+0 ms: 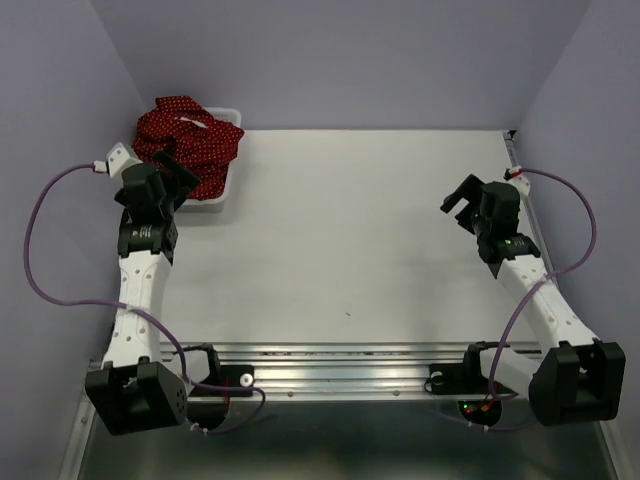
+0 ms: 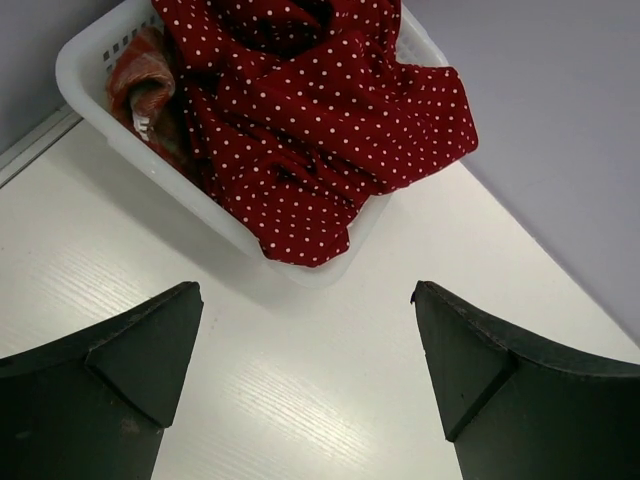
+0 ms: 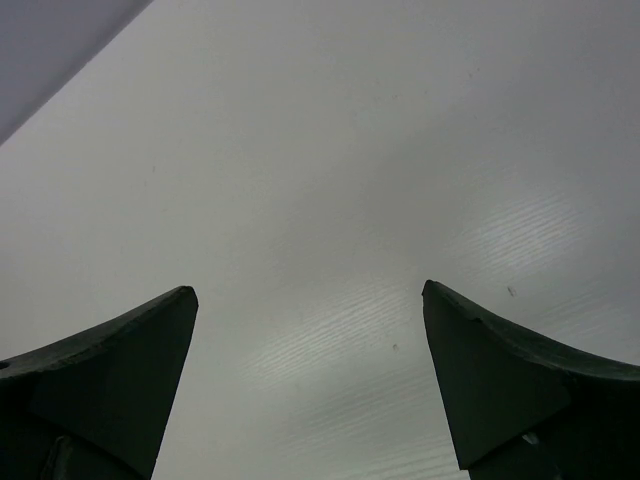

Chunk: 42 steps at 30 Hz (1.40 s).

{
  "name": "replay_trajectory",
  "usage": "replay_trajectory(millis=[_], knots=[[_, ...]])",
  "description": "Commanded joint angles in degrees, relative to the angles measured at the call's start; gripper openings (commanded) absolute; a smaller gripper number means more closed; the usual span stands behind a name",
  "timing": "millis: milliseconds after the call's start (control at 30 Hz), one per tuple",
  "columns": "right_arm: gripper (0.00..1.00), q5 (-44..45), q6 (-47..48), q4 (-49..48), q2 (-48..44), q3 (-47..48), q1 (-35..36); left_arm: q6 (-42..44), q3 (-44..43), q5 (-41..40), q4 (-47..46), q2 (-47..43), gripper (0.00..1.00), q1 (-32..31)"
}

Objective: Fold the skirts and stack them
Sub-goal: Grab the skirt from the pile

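Note:
I should move my left gripper outward over the basket (image 1: 232, 113) next and then down onto the bunched folds of the polka-dot heap, because they offer cloth to pinch.
Dark red polka-dot skirts (image 1: 190, 135) lie crumpled in a heap in a white mesh basket (image 1: 232, 113) at the table's back left, and one hangs over the basket's front rim. In the left wrist view the polka-dot cloth (image 2: 320, 120) fills the basket (image 2: 85, 70), with a red-and-cream plaid skirt (image 2: 140, 85) bunched at its left side. My left gripper (image 1: 178, 172) is open and empty just in front of the basket, above the table (image 2: 305, 300). My right gripper (image 1: 458, 200) is open and empty over bare table at the right (image 3: 310, 295).
Lilac walls enclose the white table (image 1: 350, 230) on the back, left and right. The basket sits against the back-left corner. A metal rail (image 1: 340, 365) with both arm bases runs along the near edge.

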State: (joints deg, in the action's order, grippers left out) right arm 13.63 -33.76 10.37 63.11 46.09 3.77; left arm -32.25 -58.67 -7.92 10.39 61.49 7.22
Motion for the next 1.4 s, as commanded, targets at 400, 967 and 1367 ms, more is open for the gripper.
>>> replay_trajectory(millis=[400, 967, 1367], knots=[[1.00, -8.44, 3.78, -4.57, -3.26, -1.96, 0.01, 5.79, -21.98, 10.82, -5.48, 29.26, 0.99, -0.02], [1.00, -3.26, 6.16, -5.19, -1.32, -1.79, 0.01, 5.62, -41.34, 6.95, 3.93, 49.08, 0.00, -0.10], [1.00, -2.73, 6.51, -5.19, -0.97, -1.88, 0.01, 6.67, -31.95, 16.06, -10.28, 24.92, 0.00, -0.63]])
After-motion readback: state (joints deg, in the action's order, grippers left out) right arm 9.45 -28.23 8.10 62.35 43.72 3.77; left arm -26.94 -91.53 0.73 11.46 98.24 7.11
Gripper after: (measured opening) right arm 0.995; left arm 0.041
